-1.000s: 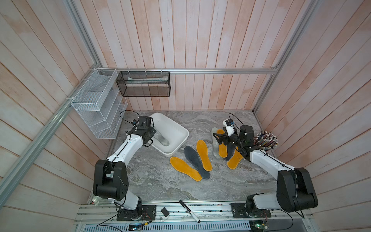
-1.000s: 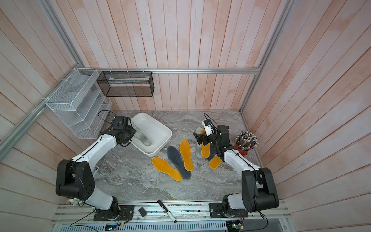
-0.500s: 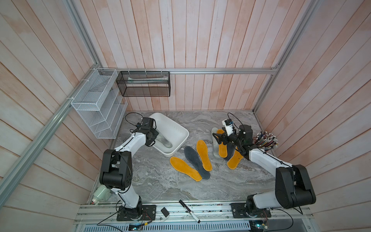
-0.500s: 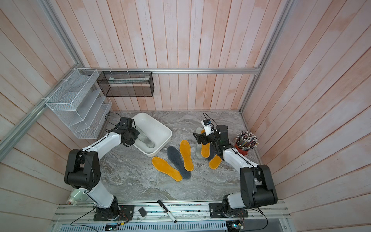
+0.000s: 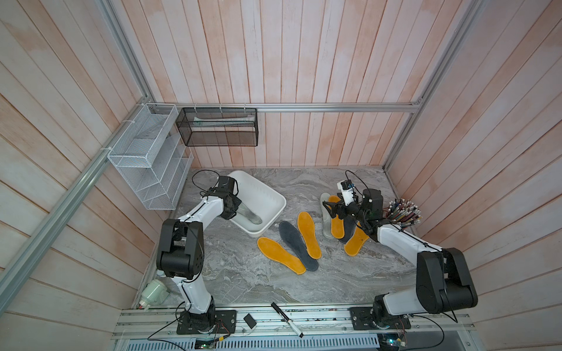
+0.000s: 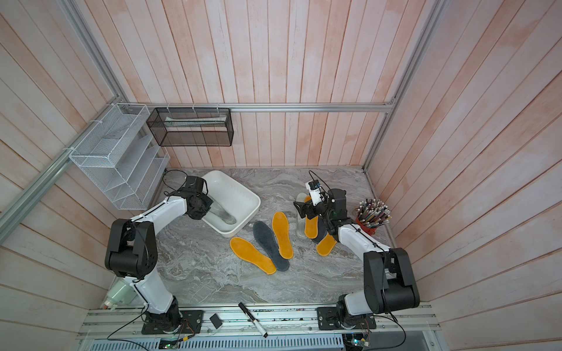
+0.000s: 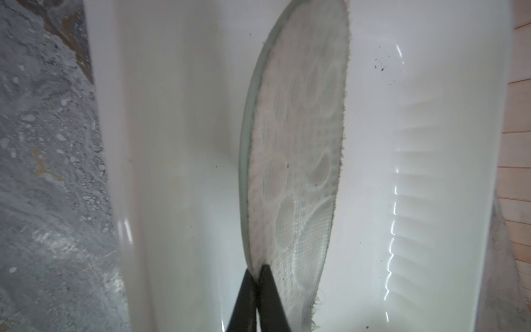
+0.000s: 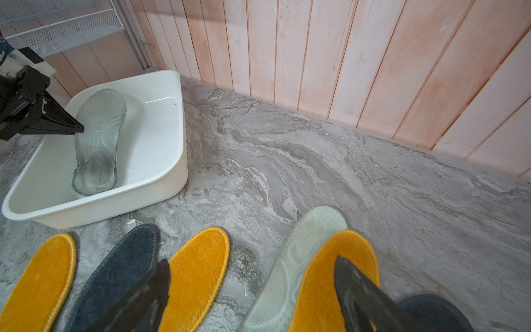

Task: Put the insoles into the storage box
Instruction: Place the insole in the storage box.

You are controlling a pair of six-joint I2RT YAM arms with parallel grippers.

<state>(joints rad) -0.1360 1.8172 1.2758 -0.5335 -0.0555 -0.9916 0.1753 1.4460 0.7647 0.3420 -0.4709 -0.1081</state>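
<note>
The pale translucent insole still leans tilted inside the storage box, so my left gripper will next move down toward the bottom of the box beneath it and release the insole's edge there.
The white storage box stands at the back left of the table. Inside it a pale translucent insole leans tilted, its lower end near the box's front wall. My left gripper is shut on that insole's edge. Two orange insoles and a dark grey insole lie in the middle. Further right, a pale insole, two orange insoles and a dark grey insole overlap. My right gripper hovers open above them.
A cup of coloured pencils stands at the right wall. A white wire rack and a black mesh basket hang on the back left walls. A marker lies on the front rail, a small bottle at the front left.
My left arm has swung its elbow inward and carried the held pale insole slightly further over the box. The right arm has stayed still.
</note>
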